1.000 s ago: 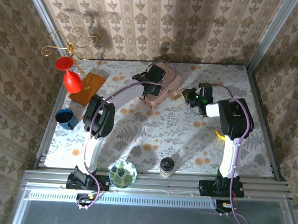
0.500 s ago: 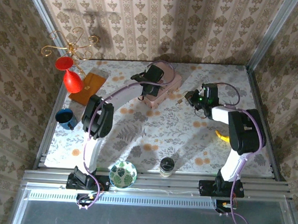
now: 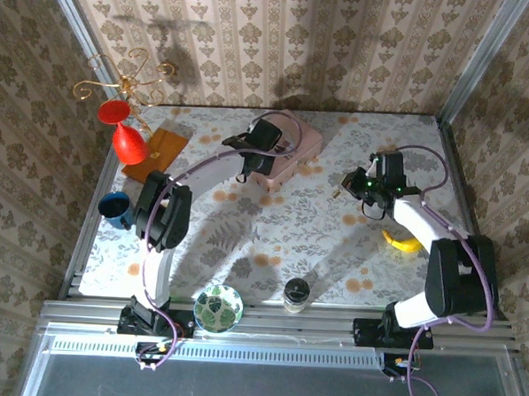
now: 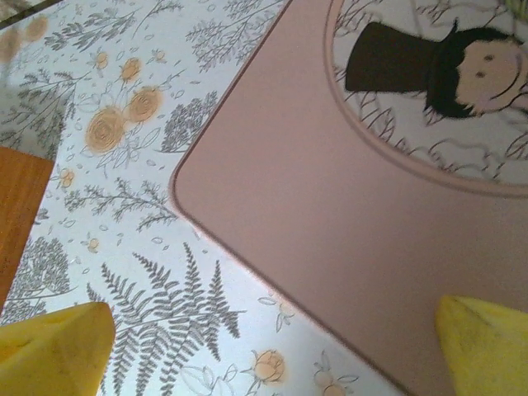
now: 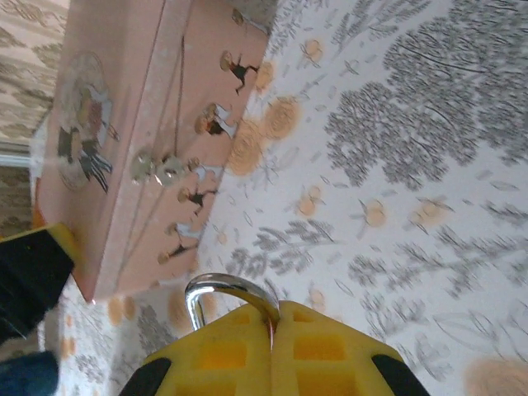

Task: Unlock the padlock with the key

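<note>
The padlock (image 5: 224,290) is clear of the box's latch, so the right gripper will tilt downward, come down onto the open flowered tabletop and release the silver shackle.
The padlock (image 5: 224,290) shows as a silver shackle arching out from between my right gripper's (image 5: 274,318) yellow fingers, which are shut on it; its body is hidden between the pads. In the top view my right gripper (image 3: 349,181) hovers over the table well to the right of the pink box (image 3: 289,152). The box's small metal latch (image 5: 158,168) sits on its front side. My left gripper (image 4: 272,351) stands open over the box lid's near corner (image 4: 330,214), with nothing between its fingers (image 4: 54,346). The key is out of view.
A banana (image 3: 402,243) lies at the right below my right arm. A dark-lidded jar (image 3: 296,292) and a patterned bowl (image 3: 218,307) stand near the front edge. At the left are a blue cup (image 3: 116,208), a wooden board (image 3: 156,155) and a gold stand with a red goblet (image 3: 124,130).
My right gripper has drawn back to the right, away from the pink box, carrying the padlock. The left gripper has shifted slightly over the box lid.
</note>
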Controlling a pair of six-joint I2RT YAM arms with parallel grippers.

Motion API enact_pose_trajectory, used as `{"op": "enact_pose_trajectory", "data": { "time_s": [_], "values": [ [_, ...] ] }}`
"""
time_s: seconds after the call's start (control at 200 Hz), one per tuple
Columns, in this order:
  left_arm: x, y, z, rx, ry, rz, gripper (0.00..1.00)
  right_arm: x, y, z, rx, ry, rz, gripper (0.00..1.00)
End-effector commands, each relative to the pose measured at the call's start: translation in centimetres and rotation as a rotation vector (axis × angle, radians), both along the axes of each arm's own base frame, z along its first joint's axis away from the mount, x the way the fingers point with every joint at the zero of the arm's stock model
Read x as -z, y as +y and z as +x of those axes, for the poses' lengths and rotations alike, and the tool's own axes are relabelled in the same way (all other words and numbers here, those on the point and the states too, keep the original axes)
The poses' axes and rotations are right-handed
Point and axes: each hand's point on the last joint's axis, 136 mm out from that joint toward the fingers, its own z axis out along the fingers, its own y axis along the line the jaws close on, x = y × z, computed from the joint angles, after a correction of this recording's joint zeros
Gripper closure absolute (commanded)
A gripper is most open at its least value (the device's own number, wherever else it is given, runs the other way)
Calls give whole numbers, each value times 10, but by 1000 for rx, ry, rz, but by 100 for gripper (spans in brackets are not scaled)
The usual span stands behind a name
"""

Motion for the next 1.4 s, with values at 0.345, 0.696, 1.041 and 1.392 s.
{"op": "enact_pose_trajectory", "data": {
  "time_s": [0.345, 0.696, 1.041, 1.392],
  "values": [
    [-16, 28, -39, 61, 56, 84, 0, 28, -42, -54, -51, 294, -331, 100],
    [-37, 29, -60, 50, 11, -26, 0, 58, -43, -15, -102, 389, -403, 100],
    [-39, 43, -80, 18, -3, -73, 0, 86, -30, 33, -158, 445, -415, 100],
    [-39, 62, -96, -30, -17, -99, 0, 100, -37, 47, -155, 477, -446, 83]
  ]
}}
